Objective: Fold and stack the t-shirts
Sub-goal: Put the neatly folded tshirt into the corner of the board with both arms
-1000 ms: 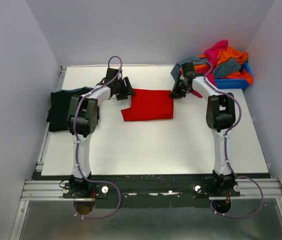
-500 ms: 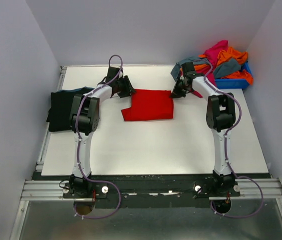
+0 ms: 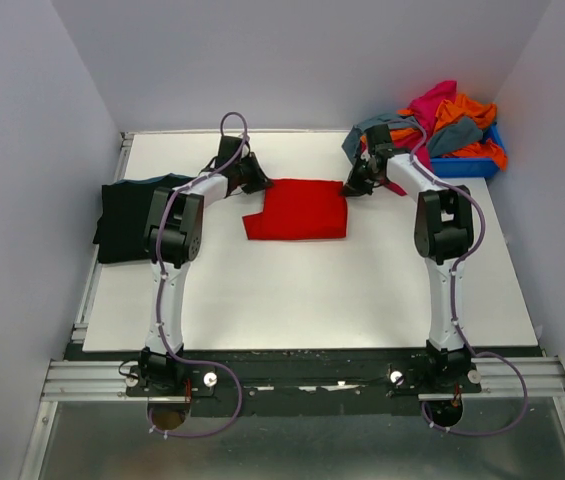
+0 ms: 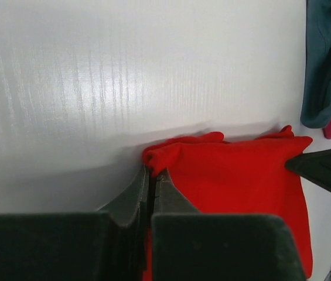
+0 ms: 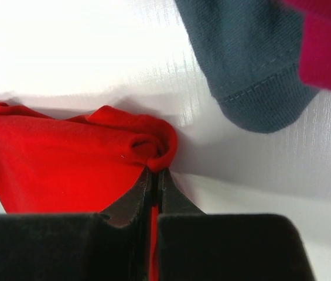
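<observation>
My right gripper should lift the red t-shirt (image 3: pixel 300 209), carry it over and release it on top of the black t-shirt (image 3: pixel 127 220) to the gripper's left in the top view, because the red one is folded.
A red t-shirt (image 3: pixel 300 209) lies folded flat on the white table (image 3: pixel 302 290), near its far middle. My left gripper (image 3: pixel 260 184) is shut on the shirt's far left corner (image 4: pixel 159 157). My right gripper (image 3: pixel 350 186) is shut on the far right corner (image 5: pixel 156 149), where the cloth bunches into a small roll. A black t-shirt lies folded on top of a blue one at the table's left edge. More t-shirts, magenta, orange and grey-teal, are heaped (image 3: pixel 442 122) at the back right. A grey-teal sleeve (image 5: pixel 253 64) hangs close to my right gripper.
A blue plastic bin (image 3: pixel 474 164) holds the heap at the back right corner. White walls close in the table on three sides. A metal rail (image 3: pixel 302 375) runs along the near edge by the arm bases.
My left gripper moved right to the shirt's far left corner and closed on it. My right gripper closed on the far right corner and stayed in place.
</observation>
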